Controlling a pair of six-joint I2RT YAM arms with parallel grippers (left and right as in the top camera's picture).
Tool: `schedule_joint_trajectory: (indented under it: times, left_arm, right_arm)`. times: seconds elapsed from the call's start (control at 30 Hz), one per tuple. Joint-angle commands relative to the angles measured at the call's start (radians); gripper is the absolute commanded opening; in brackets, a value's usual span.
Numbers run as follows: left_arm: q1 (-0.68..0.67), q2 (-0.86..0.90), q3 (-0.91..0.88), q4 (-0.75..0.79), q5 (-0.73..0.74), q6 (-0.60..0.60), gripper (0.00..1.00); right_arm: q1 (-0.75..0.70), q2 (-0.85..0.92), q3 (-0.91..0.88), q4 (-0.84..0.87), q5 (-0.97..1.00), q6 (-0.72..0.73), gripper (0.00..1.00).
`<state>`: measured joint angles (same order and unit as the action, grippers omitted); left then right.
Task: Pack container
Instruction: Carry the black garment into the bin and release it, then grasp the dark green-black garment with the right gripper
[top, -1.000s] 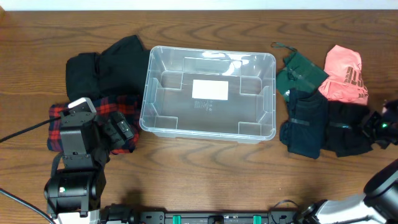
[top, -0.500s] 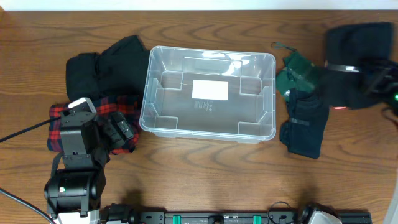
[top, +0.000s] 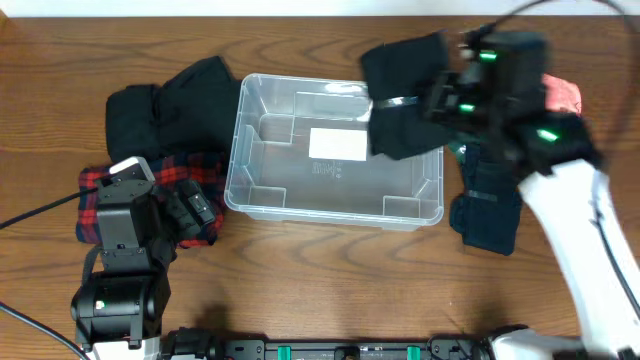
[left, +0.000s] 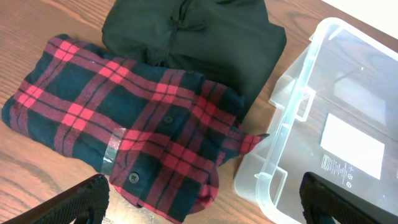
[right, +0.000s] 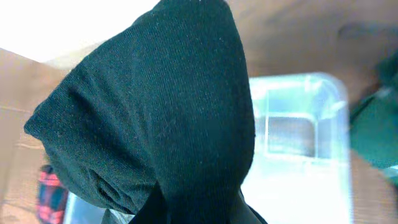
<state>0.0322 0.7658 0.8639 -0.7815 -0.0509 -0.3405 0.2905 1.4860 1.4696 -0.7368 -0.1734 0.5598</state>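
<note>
To get inside the container (right: 291, 194) beside the white label, where the container's base is empty, my right gripper should lower and shift to the left in the overhead view first.
The clear container (top: 240, 150) stands at the table's middle, empty, with a white label (top: 338, 144) on its base. It also shows in the left wrist view (left: 298, 106) and the right wrist view (right: 298, 118). My right gripper (top: 440, 100) is shut on a black garment (top: 405, 95) and holds it in the air over the container's right rim. In the right wrist view the black garment (right: 168, 118) is gripped between the fingertips, which show at the lower edge. My left gripper (left: 199, 205) is open and empty, high above a red plaid shirt (left: 124, 124) left of the container.
A black garment (top: 170, 100) lies behind the plaid shirt (top: 95, 195). Right of the container lie a dark green garment (top: 470, 125), a navy garment (top: 490, 205) and a pink garment (top: 565, 95), partly hidden by my right arm.
My right gripper lifted the black garment from the right pile and carried it left, from the table's right edge to above the container's right rim. The left arm has not moved.
</note>
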Motion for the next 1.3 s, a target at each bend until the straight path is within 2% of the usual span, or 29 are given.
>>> schedule_joint_trajectory:
  times: [0.0, 0.23, 0.43, 0.47, 0.5, 0.53, 0.6, 0.77, 0.9, 0.97, 1.1, 1.2, 1.27]
  left_arm:
    - [0.006, -0.003, 0.020, 0.001, 0.006, 0.002, 0.98]
    - [0.006, -0.003, 0.020, 0.001, 0.006, 0.002, 0.98]
    - [0.006, -0.003, 0.020, 0.001, 0.006, 0.002, 0.98]
    - [0.006, -0.003, 0.020, 0.001, 0.006, 0.002, 0.98]
    - [0.006, -0.003, 0.020, 0.001, 0.006, 0.002, 0.98]
    - [0.006, -0.003, 0.020, 0.001, 0.006, 0.002, 0.98]
    - [0.006, -0.003, 0.020, 0.001, 0.006, 0.002, 0.98]
    - [0.006, -0.003, 0.020, 0.001, 0.006, 0.002, 0.98]
    - [0.006, -0.003, 0.020, 0.001, 0.006, 0.002, 0.98]
    - [0.006, -0.003, 0.020, 0.001, 0.006, 0.002, 0.98]
    - [0.006, -0.003, 0.020, 0.002, 0.006, 0.002, 0.98]
    - [0.006, -0.003, 0.020, 0.001, 0.006, 0.002, 0.98]
    - [0.006, -0.003, 0.020, 0.002, 0.006, 0.002, 0.98]
  right_arm:
    - [0.057, 0.116, -0.002, 0.004, 0.097, 0.115, 0.01]
    - [0.108, 0.304, -0.006, -0.027, 0.171, 0.197, 0.01]
    - [0.112, 0.406, -0.010, -0.023, 0.185, 0.199, 0.01]
    - [0.112, 0.412, -0.010, -0.017, 0.185, 0.190, 0.04]
    - [0.112, 0.412, -0.010, -0.010, 0.185, 0.174, 0.14]
    - [0.112, 0.409, -0.009, 0.002, 0.185, 0.147, 0.30]
    - [0.112, 0.395, 0.006, 0.004, 0.184, 0.091, 0.99]
    - [0.112, 0.298, 0.079, -0.033, 0.203, -0.047, 0.99]
    - [0.098, 0.160, 0.121, -0.098, 0.327, -0.060, 0.99]
    - [0.066, 0.082, 0.120, -0.157, 0.410, -0.018, 0.99]
    - [-0.068, -0.017, 0.108, -0.326, 0.484, 0.054, 0.99]
    - [-0.216, -0.046, 0.050, -0.406, 0.439, 0.048, 0.99]
    - [-0.306, -0.048, -0.016, -0.408, 0.354, -0.012, 0.99]
